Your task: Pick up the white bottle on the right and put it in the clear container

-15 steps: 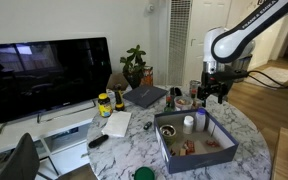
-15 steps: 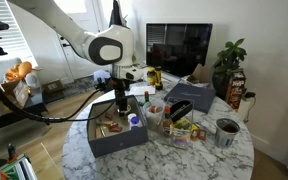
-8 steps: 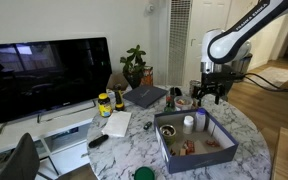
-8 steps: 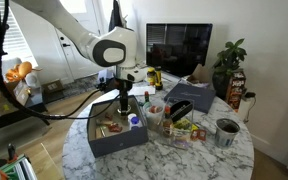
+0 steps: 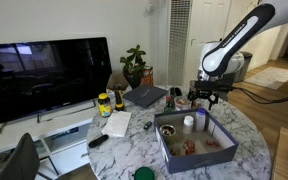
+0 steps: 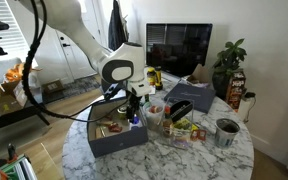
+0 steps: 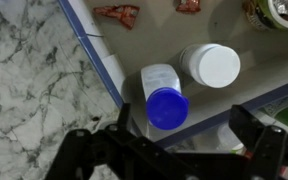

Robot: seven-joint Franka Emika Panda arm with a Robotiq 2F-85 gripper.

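The pale bottle is standing upright and its top faces my open fingers, so my gripper will come down until my fingers are on both sides of the blue cap [image 5: 201, 111] [image 7: 165, 102], and then close.
My gripper [image 7: 174, 152] is open and empty. It hangs over the far corner of the dark blue-grey tray [image 7: 106, 70] and shows in both exterior views [image 5: 206, 96] [image 6: 134, 100]. Below it in the wrist view, a white bottle [image 7: 210, 65] with a white top stands inside the tray, also seen in an exterior view [image 5: 189, 123]. A pale bottle with a blue cap [image 7: 165, 102] touches it on one side. A pale see-through rim [image 7: 228, 132], perhaps the clear container, sits just outside the tray wall, mostly hidden by my fingers.
The tray [image 5: 196, 148] holds small packets and a tub. A yellow-labelled dark jar [image 5: 104, 104], a box lid [image 5: 144, 96], a plant [image 5: 134, 66] and a TV [image 5: 46, 75] stand behind. Food boxes [image 6: 184, 125] and a cup [image 6: 225, 131] crowd the table.
The arm has come down and the gripper has moved lower, closer to the tray's corner. The bottles have not moved.
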